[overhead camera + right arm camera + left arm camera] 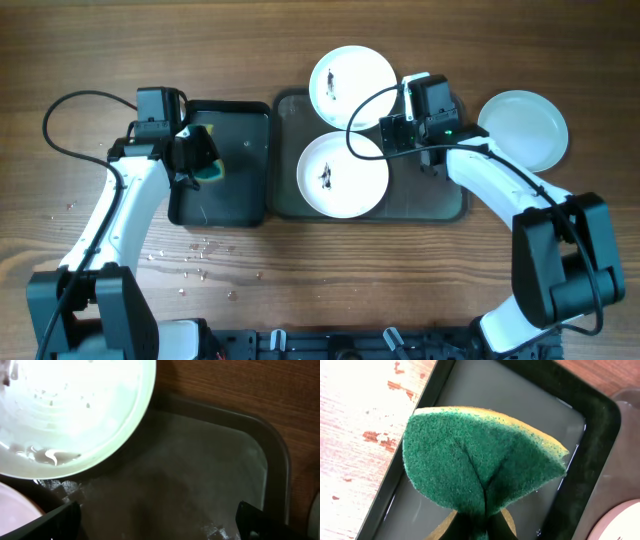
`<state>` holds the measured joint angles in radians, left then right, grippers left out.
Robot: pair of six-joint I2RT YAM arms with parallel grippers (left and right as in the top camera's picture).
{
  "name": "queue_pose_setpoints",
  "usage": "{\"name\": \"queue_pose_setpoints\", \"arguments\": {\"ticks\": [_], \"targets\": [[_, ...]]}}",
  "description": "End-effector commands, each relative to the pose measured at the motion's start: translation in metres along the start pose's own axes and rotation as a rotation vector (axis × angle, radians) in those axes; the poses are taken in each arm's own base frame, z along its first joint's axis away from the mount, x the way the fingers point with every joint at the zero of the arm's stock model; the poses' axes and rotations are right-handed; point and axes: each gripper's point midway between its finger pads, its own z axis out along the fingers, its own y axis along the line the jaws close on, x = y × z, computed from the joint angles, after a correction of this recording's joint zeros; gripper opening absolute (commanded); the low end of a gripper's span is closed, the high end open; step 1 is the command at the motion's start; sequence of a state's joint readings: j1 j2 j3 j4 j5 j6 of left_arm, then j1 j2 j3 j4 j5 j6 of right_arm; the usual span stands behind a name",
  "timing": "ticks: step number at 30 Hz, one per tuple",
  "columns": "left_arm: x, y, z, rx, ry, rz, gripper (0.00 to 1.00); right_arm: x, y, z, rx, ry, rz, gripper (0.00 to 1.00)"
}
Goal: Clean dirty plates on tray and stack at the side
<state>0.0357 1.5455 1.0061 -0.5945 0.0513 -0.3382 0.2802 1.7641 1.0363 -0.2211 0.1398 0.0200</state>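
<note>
I should next lower my left gripper to the wet bottom of the small black tray (208,191) and let go of the folded green sponge, because the tray is bare below it.
The dark-grey tray (440,200) lies in the middle of the table. One white plate (343,175) with a dark smudge lies inside it. A second smudged plate (352,85) rests over the tray's back rim. A third plate (523,130) sits on the table to the right of the tray. My right gripper (410,140) hovers open over the tray's bare right half (200,470), next to the back plate (75,410), with nothing between its fingers (55,522). My left gripper (482,532) is shut on a folded green sponge (480,460) above the small black tray.
The small black tray (225,200) stands left of the grey tray and holds a film of water (520,405). Water droplets (195,255) dot the wood in front of it. A black cable (365,125) arcs over the plates from the right wrist.
</note>
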Motion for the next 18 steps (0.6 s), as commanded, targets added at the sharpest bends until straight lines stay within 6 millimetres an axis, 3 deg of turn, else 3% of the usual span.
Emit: {"name": "queue_pose_setpoints", "arguments": {"ticks": [1, 7, 18], "targets": [[0.0, -0.002, 0.003, 0.014, -0.003, 0.016, 0.04, 0.003, -0.034, 0.007, 0.068, 0.007, 0.039, 1.0], [0.008, 0.001, 0.003, 0.0, 0.031, 0.016, 0.04, 0.006, -0.062, 0.008, 0.094, 0.015, 0.094, 1.0], [0.011, 0.001, 0.004, -0.006, 0.042, 0.049, 0.04, 0.006, -0.064, 0.008, 0.097, 0.016, 0.098, 1.0]]}}
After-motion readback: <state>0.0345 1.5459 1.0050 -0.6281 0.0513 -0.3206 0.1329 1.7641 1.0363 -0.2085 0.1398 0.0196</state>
